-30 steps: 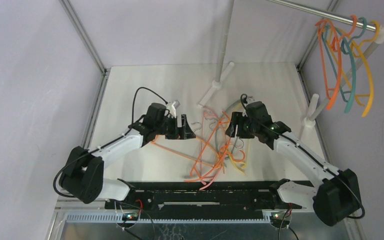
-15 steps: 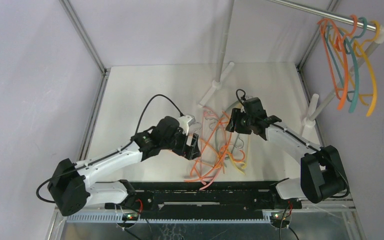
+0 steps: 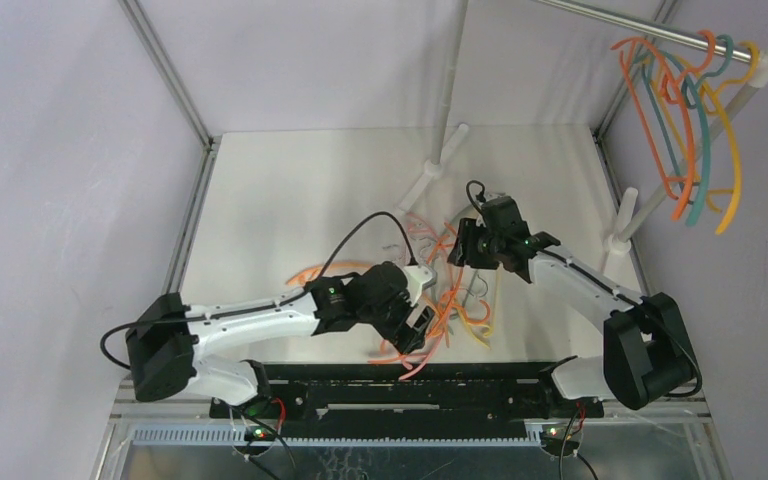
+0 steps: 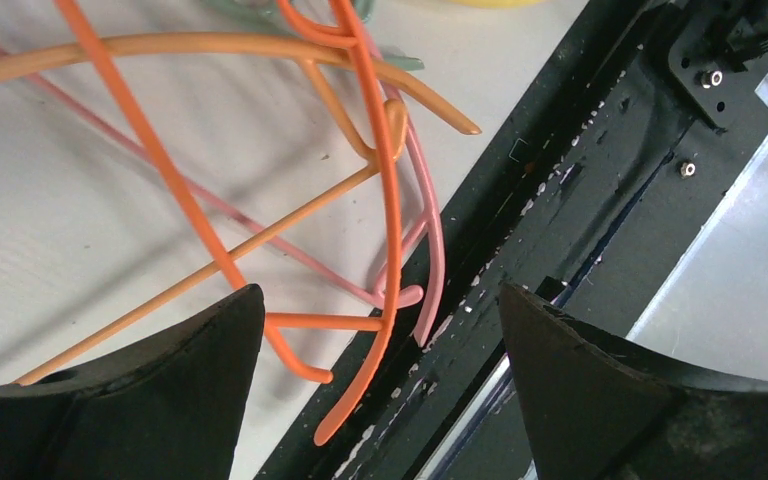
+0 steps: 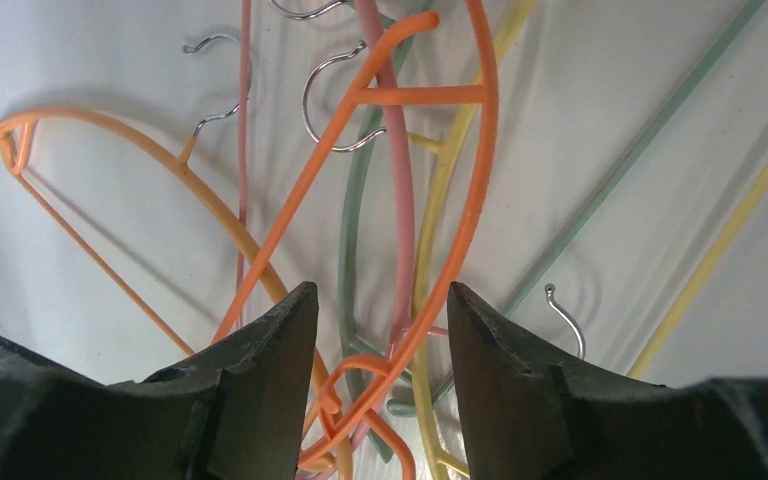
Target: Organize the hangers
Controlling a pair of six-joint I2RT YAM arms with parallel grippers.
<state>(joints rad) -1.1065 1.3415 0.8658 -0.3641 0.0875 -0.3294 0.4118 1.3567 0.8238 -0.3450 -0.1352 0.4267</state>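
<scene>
My left gripper is open above the pink hanger, and its fingers are on both sides of the orange hanger's arm beside the hanger's crossbar joint, so it should go down onto that part of the arm and close.
A tangled pile of hangers in orange, yellow, pale green and pink lies on the white table, right of centre. My left gripper hovers open over the pile's near edge. In the left wrist view the left gripper stands wide, with an orange hanger and a pink hanger ending between the jaws, touching neither. My right gripper is over the pile's far side. In the right wrist view the right gripper is open astride an orange hanger, with yellow and green hangers under it. More hangers hang on the rail.
A steel rail crosses the top right, carried on white poles. Another white pole leans behind the pile. A black mounting rail runs along the near table edge, just beside the pile's near tips.
My left arm has swung from the pile's left side down to its near edge. The right gripper has narrowed a little and shifted slightly. The hung hangers sway.
</scene>
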